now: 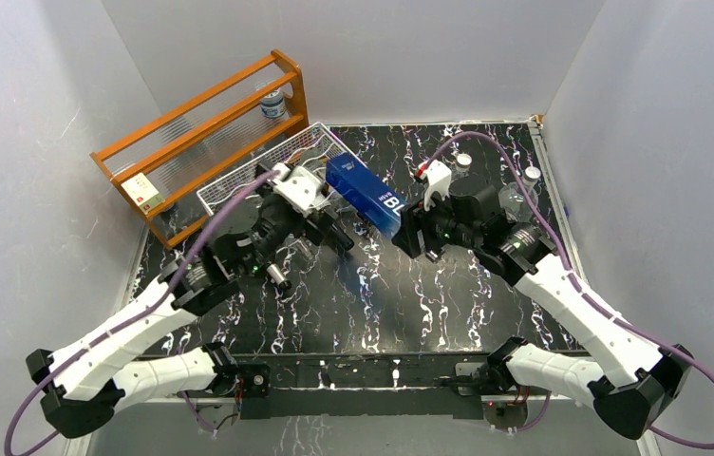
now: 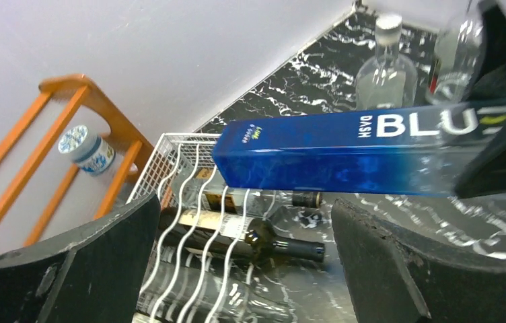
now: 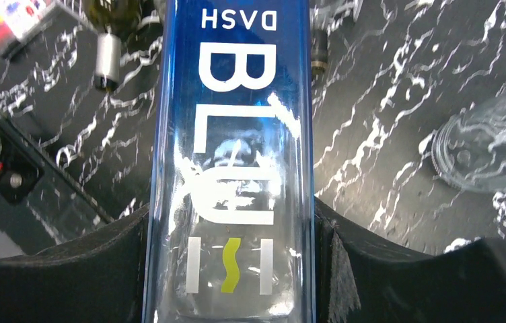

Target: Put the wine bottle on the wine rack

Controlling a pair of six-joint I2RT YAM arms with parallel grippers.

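My right gripper will carry the bottle outward over the rack's far end point(image 1: 317, 142), lower and release, since that lies below the gripper and to its left in the top view.
My right gripper point(image 1: 408, 233) is shut on the clear upper end of a tall square blue bottle point(image 1: 365, 195) labelled DASH BLUE and holds it lying level above the table. The bottle fills the right wrist view point(image 3: 233, 134) between the right gripper point(image 3: 231, 222) jaws. Its blue end points at the white wire wine rack point(image 1: 239, 180). In the left wrist view the bottle's blue end point(image 2: 317, 158) hangs just above the rack's point(image 2: 176, 145) far right corner. My left gripper point(image 2: 243, 208) is open and empty, beside the rack in the top view point(image 1: 339, 237).
Two dark wine bottles point(image 2: 237, 232) lie in the rack's wavy cradles, necks sticking out. An orange wooden shelf frame point(image 1: 201, 114) with a small blue-white jar point(image 1: 274, 103) stands behind the rack. Clear glass bottles point(image 1: 515, 195) stand at the back right, close to my right arm.
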